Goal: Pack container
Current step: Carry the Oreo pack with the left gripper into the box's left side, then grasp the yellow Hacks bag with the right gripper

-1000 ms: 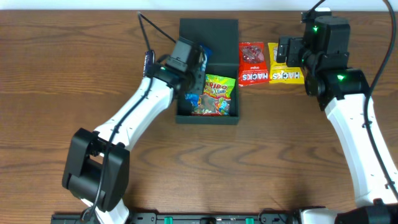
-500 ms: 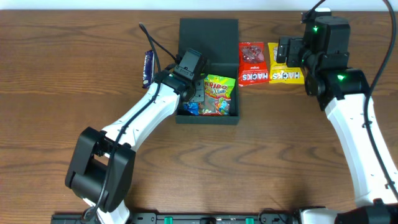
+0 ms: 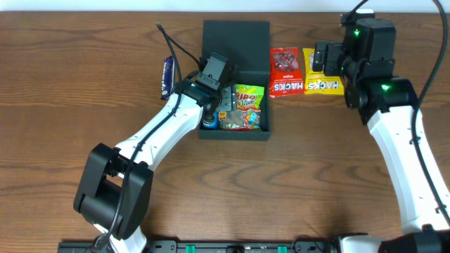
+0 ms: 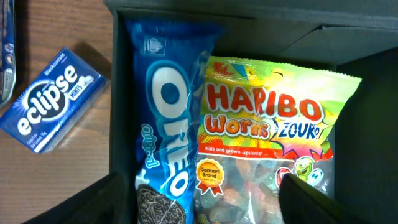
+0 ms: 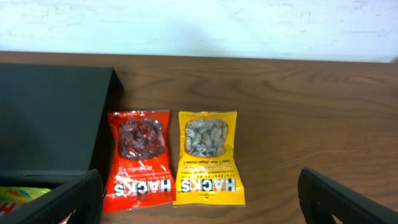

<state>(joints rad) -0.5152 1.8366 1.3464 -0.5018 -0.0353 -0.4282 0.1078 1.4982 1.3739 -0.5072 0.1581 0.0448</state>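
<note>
The yellow Hacks bag is well below my right gripper and further outward, not yet between its open fingers, so my right gripper should move down and outward onto the bag's middle point(image 3: 323, 79) point(image 5: 209, 160) and then close.
The container point(image 3: 266, 76) is a dark square box with its flap lid point(image 3: 235, 35) open toward the back. Inside it a blue Oreo pack point(image 4: 163, 124) lies along the left wall beside a Haribo worms bag point(image 4: 264, 134). My left gripper point(image 3: 223, 111) hangs open just above the box. In the left wrist view its fingers point(image 4: 320, 202) stand wide on either side of both packs, holding nothing. My right gripper point(image 5: 199, 208) is open above the table in front of a red Hacks bag point(image 5: 138, 162) and a yellow Hacks bag point(image 5: 208, 158).
An Eclipse mints box point(image 4: 50, 99) lies on the wood just left of the container. A dark blue packet point(image 3: 167, 76) lies farther left. Both Hacks bags point(image 3: 286, 72) sit right of the container, near the table's back edge.
My left gripper came down into the container and opened, letting go of the Oreo pack, which now lies along the box's left side. The right arm has not moved.
</note>
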